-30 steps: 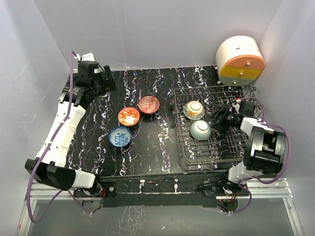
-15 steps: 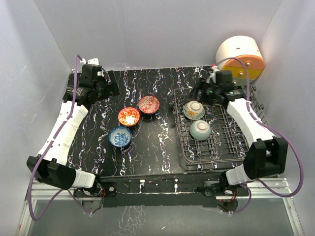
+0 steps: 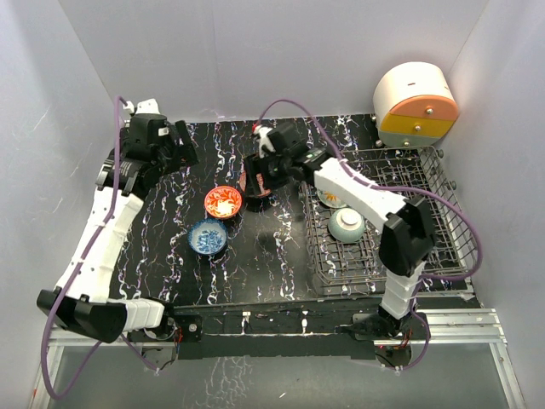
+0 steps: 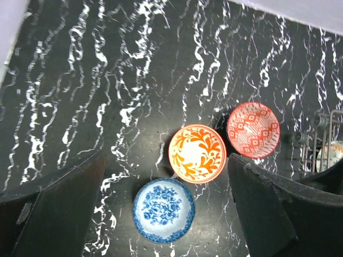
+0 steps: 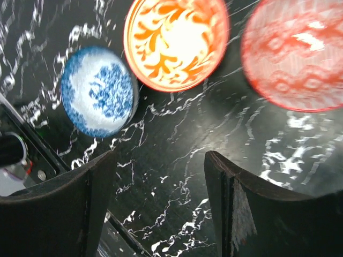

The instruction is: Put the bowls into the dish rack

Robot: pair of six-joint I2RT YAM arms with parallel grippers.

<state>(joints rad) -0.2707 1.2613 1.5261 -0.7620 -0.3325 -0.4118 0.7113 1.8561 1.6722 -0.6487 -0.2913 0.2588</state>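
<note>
My right gripper is going to move down, back and to the left in the top view, onto the blue bowl's near rim, because that rim is clear of the orange-red bowl.
Three bowls sit on the black marbled table: orange-red, blue patterned, and red-pink, partly hidden under my right gripper. The right gripper is open and empty, hovering above the table. In the right wrist view its jaws stand apart, with the orange-red bowl, red-pink bowl and blue bowl beyond them. My left gripper is open and empty, high at the far left. It looks down on the orange-red, red-pink and blue bowls. The dish rack holds the teal bowl and the cream bowl.
A rounded white-orange-yellow drawer unit stands at the back right, behind the rack. White walls close in the table on three sides. My right arm stretches across the rack's left part, with its cable looping above. The rack's edge shows in the left wrist view.
My right arm has swung from the rack's right side, across the rack, to above the red-pink bowl. The left gripper has shifted only slightly. The bowls have not moved.
</note>
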